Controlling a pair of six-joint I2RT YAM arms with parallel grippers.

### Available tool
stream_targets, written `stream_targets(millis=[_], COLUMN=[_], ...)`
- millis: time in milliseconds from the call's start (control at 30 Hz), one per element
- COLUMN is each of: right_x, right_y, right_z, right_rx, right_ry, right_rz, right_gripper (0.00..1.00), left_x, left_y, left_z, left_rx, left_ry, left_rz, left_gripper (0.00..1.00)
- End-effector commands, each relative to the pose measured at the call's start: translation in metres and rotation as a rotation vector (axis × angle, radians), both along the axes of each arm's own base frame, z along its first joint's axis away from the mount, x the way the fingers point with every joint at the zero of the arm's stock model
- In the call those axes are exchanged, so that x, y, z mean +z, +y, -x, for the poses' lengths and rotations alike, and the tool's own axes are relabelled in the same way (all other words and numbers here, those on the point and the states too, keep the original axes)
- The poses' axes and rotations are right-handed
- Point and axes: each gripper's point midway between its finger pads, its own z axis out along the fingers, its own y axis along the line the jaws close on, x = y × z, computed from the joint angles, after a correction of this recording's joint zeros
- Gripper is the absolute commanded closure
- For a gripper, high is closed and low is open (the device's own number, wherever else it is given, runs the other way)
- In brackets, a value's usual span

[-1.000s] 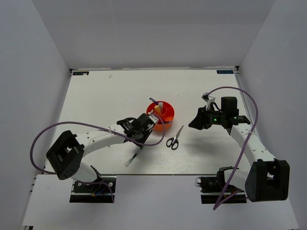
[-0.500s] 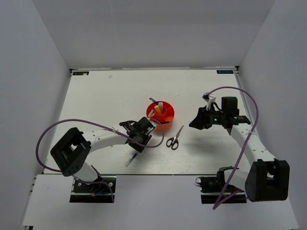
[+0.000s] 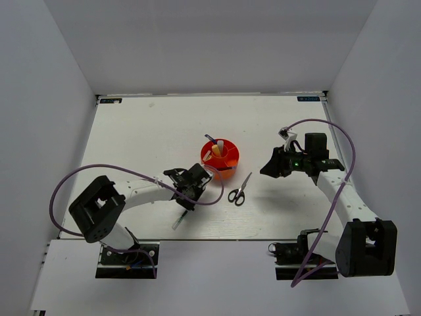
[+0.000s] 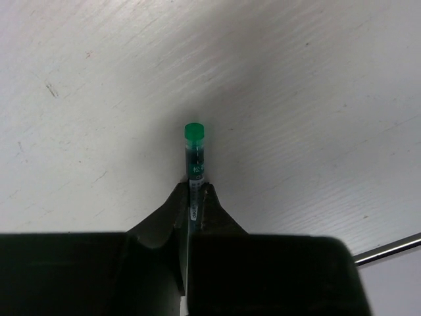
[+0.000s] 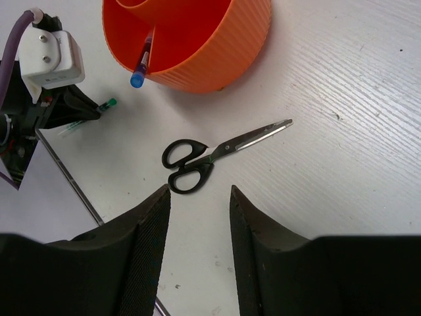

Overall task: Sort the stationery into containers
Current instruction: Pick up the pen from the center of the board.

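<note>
The orange-red tub already has a blue pen in it, so my left gripper will next move up and outward over the tub's open top [image 3: 220, 157] and let go of the green-capped pen.
My left gripper [image 4: 194, 191] is shut on a thin dark-and-clear pen with a green cap [image 4: 195, 155], low over the table. In the top view the left gripper [image 3: 187, 203] is left of the black-handled scissors [image 3: 239, 189], and the pen [image 3: 179, 219] sticks out toward the near edge. The round orange-red tub [image 3: 228, 160] stands at mid-table and holds a highlighter [image 3: 219, 146] and a blue pen [image 5: 141, 66]. My right gripper [image 5: 197, 197] is open and empty, above the table to the right of the scissors [image 5: 210, 155] and the tub [image 5: 197, 59].
A purple cable [image 3: 72, 181] loops from the left arm. The left arm's wrist camera block [image 5: 49, 56] shows left of the tub in the right wrist view. The thin metal edge of the table runs near the pen.
My left gripper has moved from beside the tub toward the near edge, down onto the pen. The pen has shifted slightly. The right arm has not moved.
</note>
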Motion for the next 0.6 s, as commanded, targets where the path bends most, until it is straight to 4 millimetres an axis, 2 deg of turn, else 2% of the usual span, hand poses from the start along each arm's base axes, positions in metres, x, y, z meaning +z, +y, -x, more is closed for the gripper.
stream_targets(millis=[0,67,133,267,300,333,433,567], right_x=[0.015,0.015,0.014,0.014,0.014,0.014,0.013,0.015], right_y=[0.001,0.0,0.0,0.0,-0.001,-0.001,-0.001,-0.001], right_z=[-0.006,-0.007,-0.006,-0.006,-0.007,-0.006,-0.005,-0.005], right_rx=[0.008,0.004,0.007,0.012,0.012,0.014,0.014,0.02], right_ry=[-0.037,-0.039,-0.038,-0.045,-0.049,-0.048,-0.045,-0.053], right_rz=[-0.015,-0.016,-0.015,-0.013,-0.01,-0.013,-0.011,-0.015], right_gripper=[0.55,0.55,0.55,0.5,0.5,0.5,0.51,0.51], left_x=[-0.02,-0.013,0.0,0.054,0.079,0.091,0.143,0.188], left_y=[0.008,0.003,-0.004,-0.035,-0.047,-0.055,-0.078,-0.102], left_z=[0.014,0.011,0.006,-0.015,-0.026,-0.03,-0.048,-0.07], left_rx=[-0.01,-0.015,-0.026,-0.053,-0.055,-0.063,-0.083,-0.125], left_ry=[0.063,0.05,0.027,-0.098,-0.155,-0.191,-0.347,-0.488], left_rz=[-0.035,-0.018,0.004,0.14,0.199,0.24,0.425,0.552], left_gripper=[0.91,0.98,0.99,0.99,0.99,0.99,0.99,0.99])
